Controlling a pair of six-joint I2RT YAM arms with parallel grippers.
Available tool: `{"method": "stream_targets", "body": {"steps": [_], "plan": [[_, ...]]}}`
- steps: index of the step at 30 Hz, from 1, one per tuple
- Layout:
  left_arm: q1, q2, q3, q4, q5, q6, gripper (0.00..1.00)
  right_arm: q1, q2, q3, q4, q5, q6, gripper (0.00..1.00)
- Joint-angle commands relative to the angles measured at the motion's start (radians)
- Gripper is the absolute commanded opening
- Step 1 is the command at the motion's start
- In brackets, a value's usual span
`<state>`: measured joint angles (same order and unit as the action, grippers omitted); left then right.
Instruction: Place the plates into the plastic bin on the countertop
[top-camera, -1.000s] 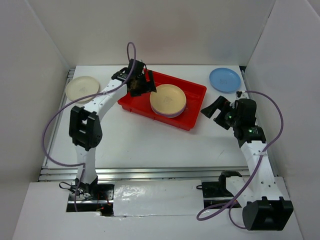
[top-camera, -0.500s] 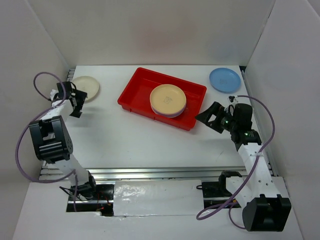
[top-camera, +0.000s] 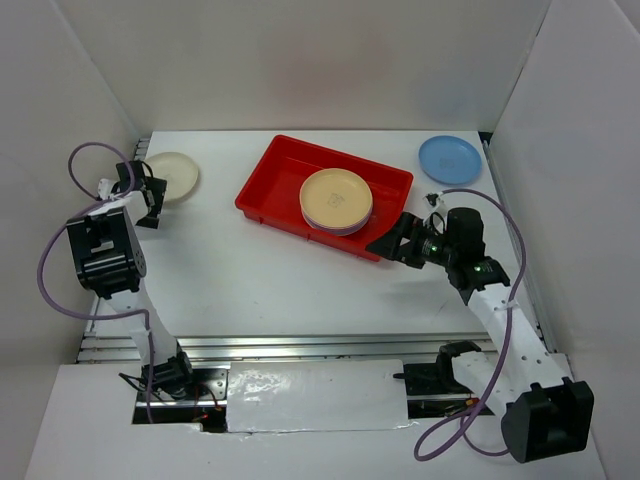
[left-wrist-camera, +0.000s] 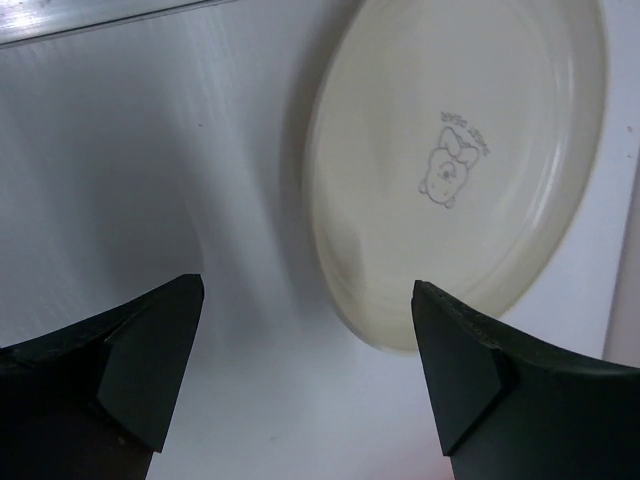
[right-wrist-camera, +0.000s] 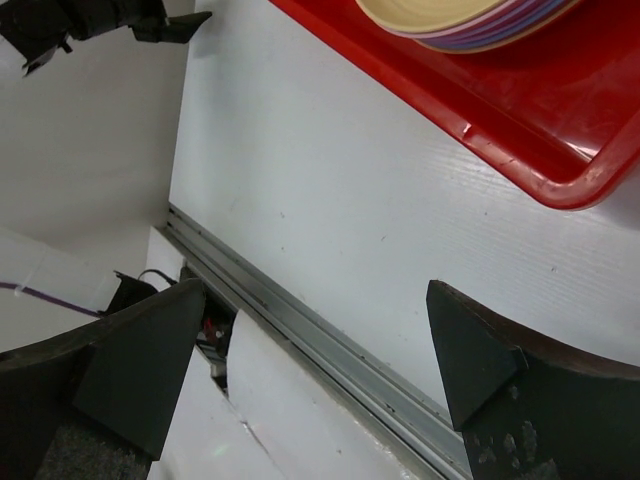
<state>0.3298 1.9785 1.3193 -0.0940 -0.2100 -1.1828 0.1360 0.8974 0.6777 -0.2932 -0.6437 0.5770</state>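
The left gripper moves outward onto the cream plate's nearest rim (top-camera: 167, 200) (left-wrist-camera: 338, 303) next, one finger to each side, since that rim shows in the gap between its open fingers.
The red plastic bin (top-camera: 275, 180) lies at the back middle of the white countertop (top-camera: 260, 280), holding a stack of plates topped by a yellow-orange one (top-camera: 336, 198); the stack's purple and yellow edges show in the right wrist view (right-wrist-camera: 470, 25). A cream plate (top-camera: 175, 175) lies at the back left, and a blue plate (top-camera: 449, 158) at the back right. My left gripper (top-camera: 147, 205) is open and empty just beside the cream plate (left-wrist-camera: 460, 170). My right gripper (top-camera: 388, 243) is open and empty, near the bin's near right corner (right-wrist-camera: 560, 170).
White walls enclose the table on three sides. Metal rails (top-camera: 300, 345) run along the near edge and also show in the right wrist view (right-wrist-camera: 330, 350). The left arm's link (top-camera: 105, 255) stands over the left side.
My left arm swung from the bin's left end to the back left corner and settled by the cream plate. My right gripper moved left toward the bin's near right corner.
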Motion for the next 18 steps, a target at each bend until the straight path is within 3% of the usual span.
{"method": "stream_targets", "body": {"steps": [1, 3, 5, 10, 11, 13, 15, 18], "plan": [[-0.011, 0.071, 0.061, -0.036, -0.052, -0.018, 0.96, 0.019, 0.018, 0.003, 0.065, -0.007, -0.026, 1.0], [-0.018, 0.115, 0.119, -0.058, -0.065, -0.015, 0.88, 0.024, 0.024, 0.014, 0.057, -0.013, -0.032, 1.0], [-0.029, 0.143, 0.161, -0.142, -0.089, -0.032, 0.86, 0.025, 0.014, 0.019, 0.057, -0.008, -0.034, 1.0], [-0.04, 0.212, 0.296, -0.286, -0.132, -0.064, 0.67, 0.036, -0.009, 0.031, 0.037, 0.019, -0.039, 1.0], [-0.037, 0.232, 0.313, -0.324, -0.128, -0.063, 0.6, 0.034, -0.014, 0.036, 0.028, 0.027, -0.039, 1.0], [-0.037, 0.243, 0.354, -0.361, -0.114, -0.07, 0.34, 0.037, -0.02, 0.042, 0.017, 0.036, -0.04, 1.0], [-0.025, 0.232, 0.35, -0.389, -0.091, -0.08, 0.0, 0.043, -0.029, 0.049, 0.003, 0.061, -0.039, 1.0], [-0.023, 0.14, 0.311, -0.436, -0.055, -0.084, 0.0, 0.047, -0.038, 0.068, -0.024, 0.079, -0.042, 1.0]]}}
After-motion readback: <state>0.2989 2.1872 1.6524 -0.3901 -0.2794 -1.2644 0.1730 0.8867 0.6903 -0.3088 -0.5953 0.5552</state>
